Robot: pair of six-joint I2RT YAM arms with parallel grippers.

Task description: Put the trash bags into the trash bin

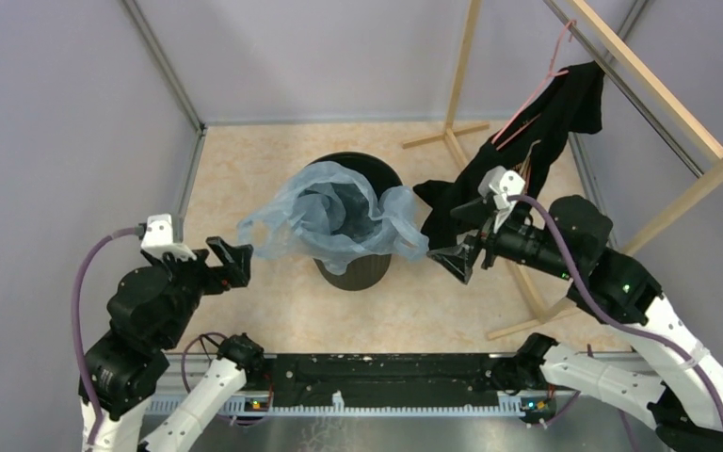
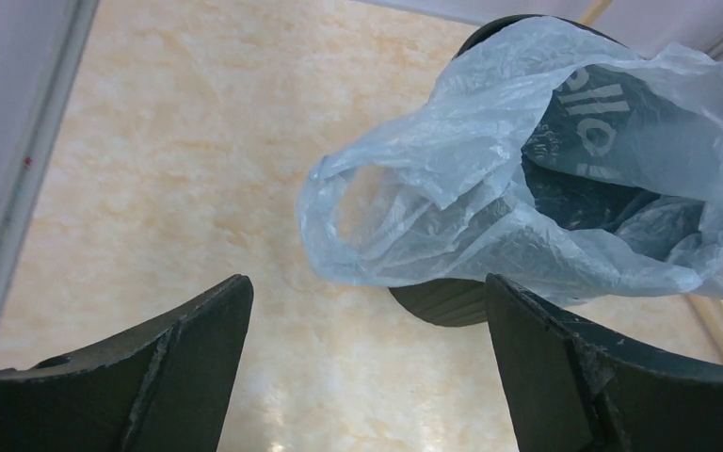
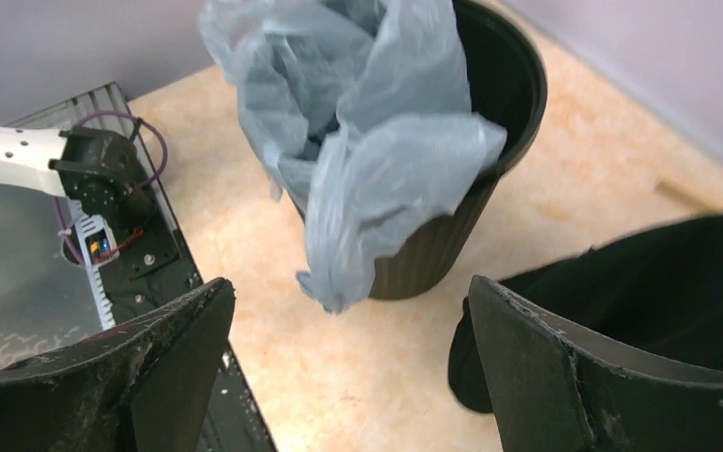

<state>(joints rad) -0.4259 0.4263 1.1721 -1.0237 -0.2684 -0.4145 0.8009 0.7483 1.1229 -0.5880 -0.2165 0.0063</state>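
My right gripper moves outward and to the left in the top view onto the bag's edge next. That edge hangs over the bin's rim and spills outside the bin.
The black trash bin [image 1: 353,271] stands mid-floor. A pale blue see-through trash bag [image 1: 329,217] lies in its mouth and spills over the rim on both sides. My left gripper [image 1: 240,262] is open just left of the bag's hanging handle loop, holding nothing. In the left wrist view the bag [image 2: 490,207] drapes over the bin [image 2: 442,301], beyond the gripper [image 2: 367,282] and its spread fingers. My right gripper [image 1: 454,259] is open and holds nothing, just right of the bin. Its wrist view shows the bag [image 3: 377,169] hanging down the bin's ribbed wall [image 3: 433,254], ahead of the gripper [image 3: 350,282].
A black garment [image 1: 537,132] on a pink hanger hangs from a wooden rack [image 1: 659,94] at the back right, and its hem [image 3: 678,282] reaches close to my right fingers. Grey walls enclose the beige floor. The arm bases and a black rail [image 1: 386,377] line the near edge.
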